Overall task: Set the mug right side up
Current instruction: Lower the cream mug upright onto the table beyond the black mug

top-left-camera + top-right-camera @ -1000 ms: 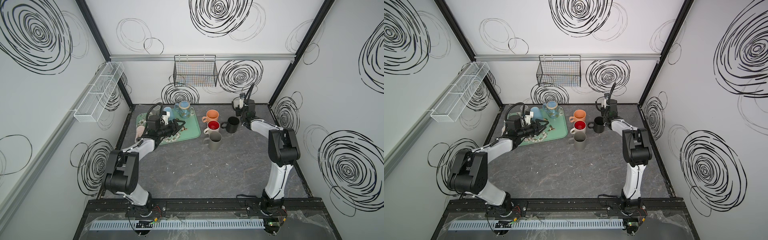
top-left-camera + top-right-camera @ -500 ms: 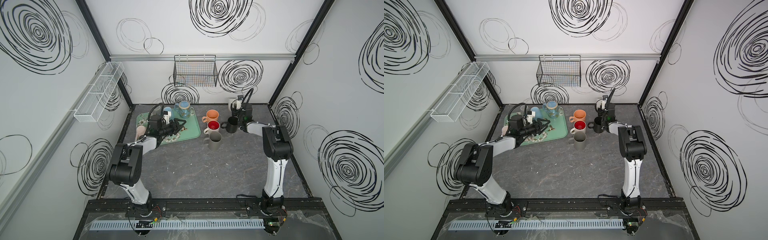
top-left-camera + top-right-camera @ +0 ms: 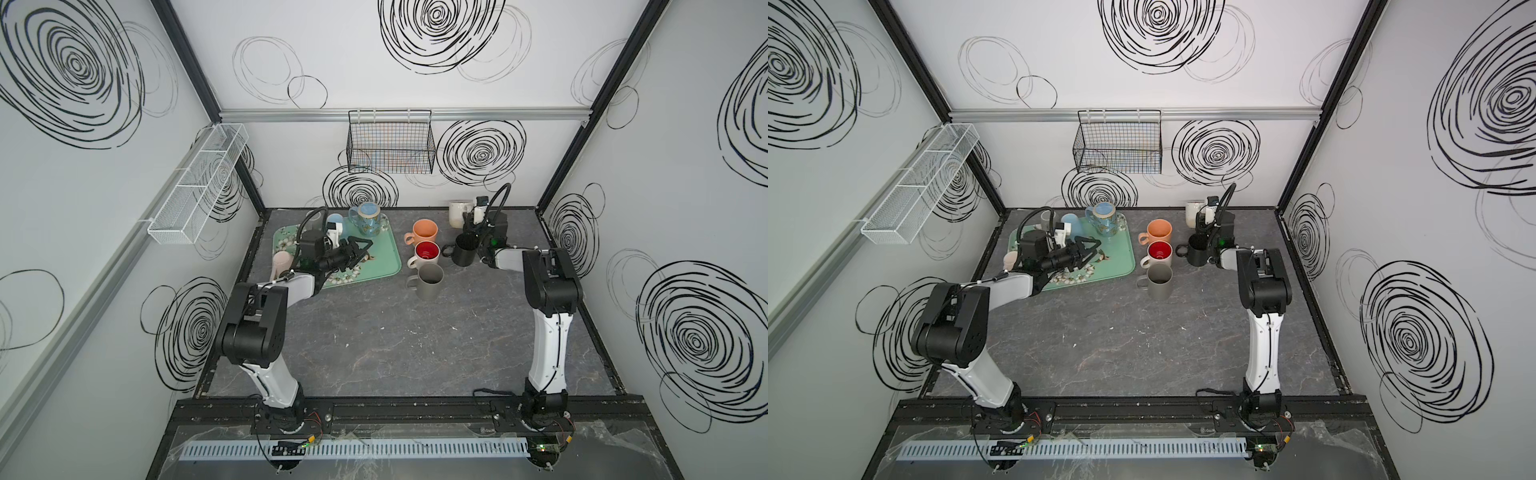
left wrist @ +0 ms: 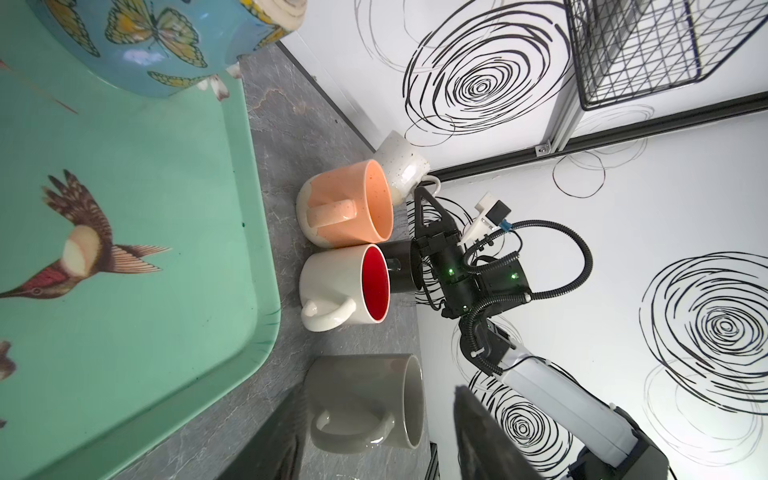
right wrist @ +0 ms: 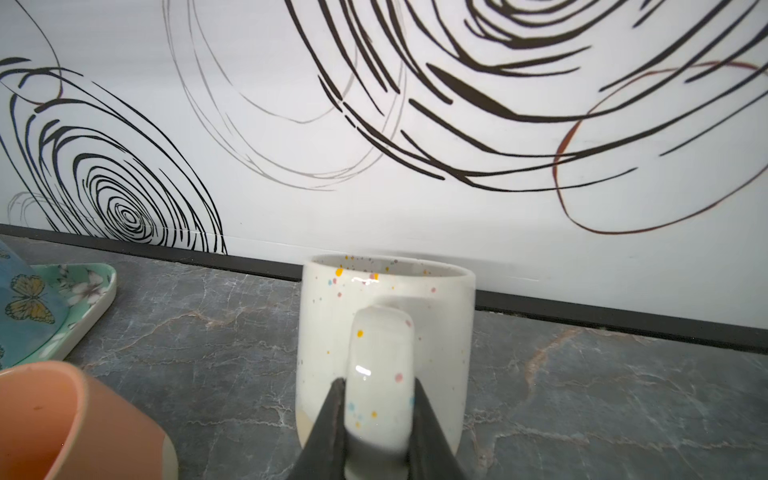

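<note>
The white speckled mug's opening faces up and the tabletop by the black mug is below, so the robot's right gripper will next pull back, move down and let go of the white speckled mug's handle.
The white speckled mug stands upright with its mouth up, close to the back wall, and shows in both top views. Its base is still held above the table. My right gripper is shut on the mug's handle, one finger on each side; in a top view the right gripper is just right of the mug. My left gripper hovers open and empty over the green tray, pointing towards the row of mugs.
An orange mug, a red-lined mug, a grey mug and a black mug stand upright mid-table. The tray carries a blue butterfly mug, a light blue mug and a pink mug. A wire basket hangs on the back wall.
Both arms' elbows have swung in towards the middle. The right gripper stays on the handle, and the white mug now shows clear to its left. The left gripper has barely shifted.
</note>
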Robot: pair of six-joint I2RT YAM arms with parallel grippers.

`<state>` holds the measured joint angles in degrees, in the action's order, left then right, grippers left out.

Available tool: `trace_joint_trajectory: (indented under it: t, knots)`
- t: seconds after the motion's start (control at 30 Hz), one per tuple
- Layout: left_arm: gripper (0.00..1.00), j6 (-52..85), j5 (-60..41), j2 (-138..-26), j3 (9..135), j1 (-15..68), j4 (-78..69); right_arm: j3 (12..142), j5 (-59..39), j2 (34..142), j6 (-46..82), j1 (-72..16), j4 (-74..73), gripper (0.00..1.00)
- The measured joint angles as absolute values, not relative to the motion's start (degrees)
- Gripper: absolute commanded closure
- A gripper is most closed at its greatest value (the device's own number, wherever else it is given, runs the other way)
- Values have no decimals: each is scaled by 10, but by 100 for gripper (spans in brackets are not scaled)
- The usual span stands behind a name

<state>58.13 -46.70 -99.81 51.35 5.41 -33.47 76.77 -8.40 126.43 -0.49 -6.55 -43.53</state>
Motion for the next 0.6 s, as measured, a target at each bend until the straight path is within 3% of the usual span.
trace_joint_trajectory:
  t: [0.6]
  knots:
    - [42, 584, -467, -1002, 523, 69, -331, 731, -214, 1245, -9, 0, -432, 96]
